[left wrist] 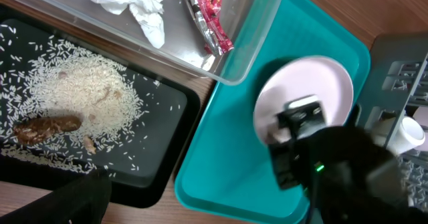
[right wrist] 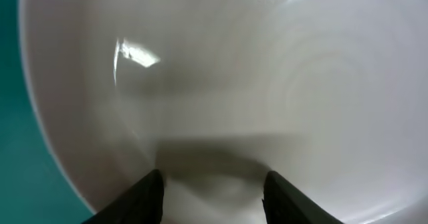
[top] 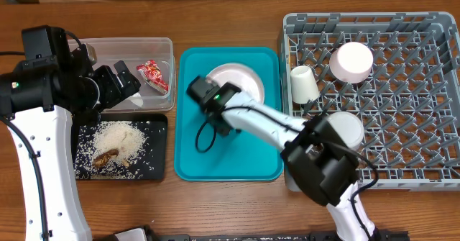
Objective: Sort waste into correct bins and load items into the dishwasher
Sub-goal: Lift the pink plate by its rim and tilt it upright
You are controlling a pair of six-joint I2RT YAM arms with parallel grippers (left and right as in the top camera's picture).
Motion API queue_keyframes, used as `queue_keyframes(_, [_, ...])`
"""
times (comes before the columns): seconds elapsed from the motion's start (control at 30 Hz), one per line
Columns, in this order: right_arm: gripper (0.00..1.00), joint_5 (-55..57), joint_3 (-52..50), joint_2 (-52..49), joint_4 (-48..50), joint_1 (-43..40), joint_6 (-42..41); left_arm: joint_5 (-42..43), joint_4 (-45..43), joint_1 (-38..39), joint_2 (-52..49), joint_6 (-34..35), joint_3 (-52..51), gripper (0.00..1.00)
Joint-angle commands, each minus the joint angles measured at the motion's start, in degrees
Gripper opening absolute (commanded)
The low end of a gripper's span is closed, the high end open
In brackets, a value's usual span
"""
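Observation:
My right gripper should next lift, cross to the plate's rim by the dish rack and lower astride it, as both fingers press on the plate inside its rim.
A white plate (top: pixel 243 77) lies at the back of the teal tray (top: pixel 215 162); it also shows in the left wrist view (left wrist: pixel 321 83). My right gripper (top: pixel 203 91) is low over the plate's left part, open, with both fingers (right wrist: pixel 212 197) spread and pressing on the plate's white surface (right wrist: pixel 267 83). My left gripper (top: pixel 126 81) hovers open and empty over the clear bin (top: pixel 162 50), which holds a red wrapper (top: pixel 154 75) and crumpled tissue (left wrist: pixel 137 0). The black tray (top: pixel 154 165) holds rice (top: pixel 118 137) and a brown food scrap (top: pixel 106 157).
The grey dish rack (top: pixel 402 162) stands at the right with a white cup (top: pixel 303 84), an upturned bowl (top: pixel 351 61) and another bowl (top: pixel 348 126). The right arm (top: pixel 273 129) crosses the teal tray diagonally.

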State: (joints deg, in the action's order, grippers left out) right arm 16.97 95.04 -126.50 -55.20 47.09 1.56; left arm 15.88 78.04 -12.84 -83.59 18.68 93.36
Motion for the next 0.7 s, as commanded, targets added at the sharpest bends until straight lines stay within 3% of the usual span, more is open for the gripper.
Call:
queue_keyframes(0.0, [0.52, -3.1, -2.0, -2.6, -2.6, 3.4, 1.7, 0.4, -0.1, 0.2, 0.3, 0.2, 0.5, 1.00])
queue_keyframes(0.27, [0.53, -2.7, 1.1, -1.6, -4.2, 3.8, -1.0, 0.4, -0.1, 0.2, 0.3, 0.2, 0.5, 1.00])
queue_keyframes(0.67, [0.53, -5.3, 21.0, 0.2, -12.8, -5.7, -8.1, 0.4, -0.1, 0.2, 0.3, 0.2, 0.5, 1.00])
